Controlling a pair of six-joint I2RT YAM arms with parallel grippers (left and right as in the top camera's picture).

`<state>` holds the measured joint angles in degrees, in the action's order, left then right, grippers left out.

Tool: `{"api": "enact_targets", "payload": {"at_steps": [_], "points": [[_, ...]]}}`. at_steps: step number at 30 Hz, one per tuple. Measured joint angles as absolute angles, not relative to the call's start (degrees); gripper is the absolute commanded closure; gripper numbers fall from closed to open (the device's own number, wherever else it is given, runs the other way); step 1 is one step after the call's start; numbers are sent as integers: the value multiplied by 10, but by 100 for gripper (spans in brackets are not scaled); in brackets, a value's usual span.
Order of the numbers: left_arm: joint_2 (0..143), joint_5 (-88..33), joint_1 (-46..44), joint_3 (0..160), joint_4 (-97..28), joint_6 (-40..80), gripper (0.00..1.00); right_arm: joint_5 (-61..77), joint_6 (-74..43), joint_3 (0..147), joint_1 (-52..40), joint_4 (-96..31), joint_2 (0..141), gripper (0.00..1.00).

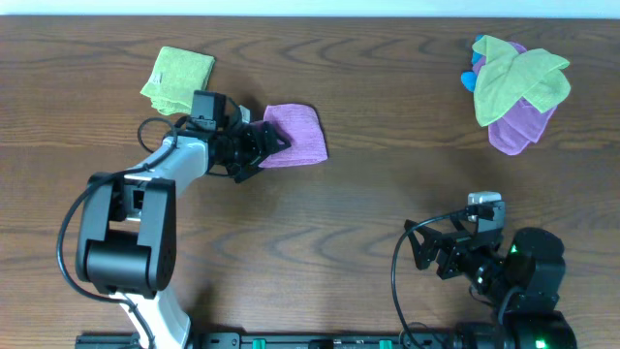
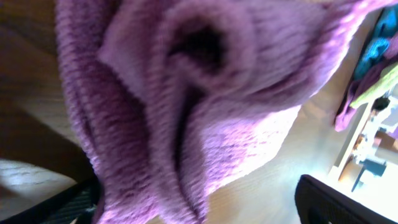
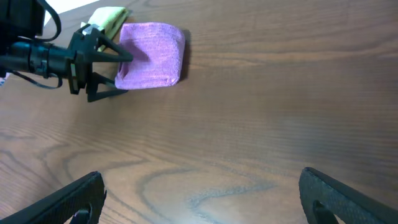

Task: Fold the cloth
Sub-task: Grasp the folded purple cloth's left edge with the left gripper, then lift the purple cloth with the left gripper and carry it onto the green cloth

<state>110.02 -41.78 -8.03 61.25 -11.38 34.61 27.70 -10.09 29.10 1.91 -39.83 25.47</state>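
Observation:
My left gripper lowers a little further at the purple cloth next and only then draws its spread fingers together on the cloth's bunched edge point(image 1: 271, 158) point(image 2: 158, 193), since it is still slightly too high above that edge.
A purple cloth point(image 1: 298, 136) lies folded into a small rectangle on the wooden table, left of centre. My left gripper point(image 1: 266, 150) is open, its fingers spread around the cloth's left edge, which lies bunched between them. In the left wrist view the cloth point(image 2: 186, 93) fills the frame, with the jaws point(image 2: 199, 208) wide apart at the bottom corners. The right wrist view shows the cloth point(image 3: 155, 56) and the left gripper point(image 3: 127, 76) straddling its edge. My right gripper point(image 1: 431, 257) is open and empty above bare table at the front right point(image 3: 199, 199).
A folded green cloth point(image 1: 179, 79) lies just behind the left arm. A loose pile of green, purple and blue cloths point(image 1: 518, 87) sits at the back right, also seen in the left wrist view point(image 2: 367, 81).

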Motion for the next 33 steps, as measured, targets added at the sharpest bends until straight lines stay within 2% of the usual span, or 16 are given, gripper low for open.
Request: {"api": "enact_targets", "payload": {"at_steps": [6, 8, 12, 16, 19, 26, 33], "points": [[1097, -385, -95, 613, -97, 367, 0, 277, -101, 291, 19, -398, 255, 1], [1096, -376, -98, 613, -95, 374, 14, 277, -101, 291, 19, -398, 255, 1], [1103, -353, -102, 613, -85, 375, 23, 277, -101, 291, 19, -398, 255, 1], [1118, -349, -107, 615, -62, 378, 57, 277, -101, 291, 19, -398, 255, 1], [1132, -349, -110, 615, -49, 379, 93, 277, -101, 291, 19, -398, 255, 1], [1148, -374, -110, 614, -1, 376, 94, 277, -101, 291, 19, -398, 255, 1], [1135, -394, -108, 668, -53, 382, 94, 277, -101, 291, 19, -398, 255, 1]]}}
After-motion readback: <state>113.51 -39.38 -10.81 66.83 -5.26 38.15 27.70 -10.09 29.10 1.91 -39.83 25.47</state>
